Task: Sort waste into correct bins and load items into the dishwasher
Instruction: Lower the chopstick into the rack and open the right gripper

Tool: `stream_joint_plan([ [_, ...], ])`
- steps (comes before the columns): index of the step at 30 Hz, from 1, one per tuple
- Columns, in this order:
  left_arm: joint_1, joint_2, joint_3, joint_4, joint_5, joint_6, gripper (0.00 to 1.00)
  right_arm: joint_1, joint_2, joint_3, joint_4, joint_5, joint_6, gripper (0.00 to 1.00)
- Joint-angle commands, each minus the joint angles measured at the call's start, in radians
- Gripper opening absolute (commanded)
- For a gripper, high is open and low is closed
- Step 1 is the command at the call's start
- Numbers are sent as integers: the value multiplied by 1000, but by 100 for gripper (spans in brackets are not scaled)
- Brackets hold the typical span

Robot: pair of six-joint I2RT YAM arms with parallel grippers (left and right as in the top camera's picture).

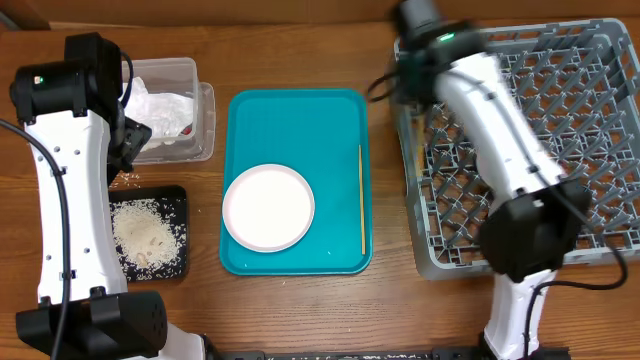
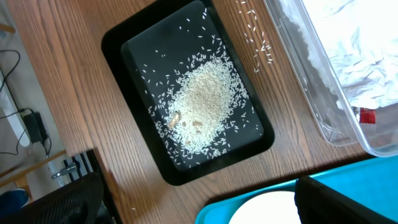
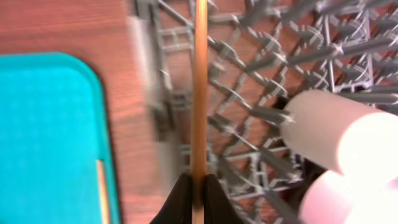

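Observation:
The chopstick is at the rack's edge by the teal tray (image 1: 300,130), so my right gripper needs to move it farther over the rack (image 1: 446,150) next, toward the pale cup.
My right gripper (image 3: 199,186) is shut on a thin wooden chopstick (image 3: 199,81) and holds it over the left edge of the grey dish rack (image 3: 249,93), which also shows in the overhead view (image 1: 590,90). A pale cup (image 3: 329,137) lies in the rack. A second chopstick (image 1: 361,200) lies on the teal tray (image 1: 300,130) beside the round white plate (image 1: 268,207). My left gripper (image 2: 199,211) is open and empty, above the table near the black tray (image 2: 118,43) and the clear tub. The black tray holds rice (image 2: 202,102). The clear tub (image 2: 323,118) holds the white napkin (image 2: 360,56) and the red wrapper (image 2: 367,116).
Loose rice grains (image 2: 258,46) lie on the wooden table between the black tray and the tub. The right arm (image 1: 490,110) crosses over the rack's left half. The left arm (image 1: 70,180) stands at the table's left edge.

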Motion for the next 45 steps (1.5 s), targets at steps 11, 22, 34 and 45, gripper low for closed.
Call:
stream_joint_plan([
  [11,-3,-11,14,-3,-6,-21,100,-216,-27,-21,-103,-466,-356,5],
  [22,-12,-11,14,-3,-6,-21,100,-201,-27,-21,-124,-467,-351,23],
  [34,-13,-11,14,-3,-6,-21,100,-160,-27,-21,-143,-609,-280,24],
  [45,-13,-11,14,2,-6,-21,100,87,-27,-34,-103,-337,79,31],
])
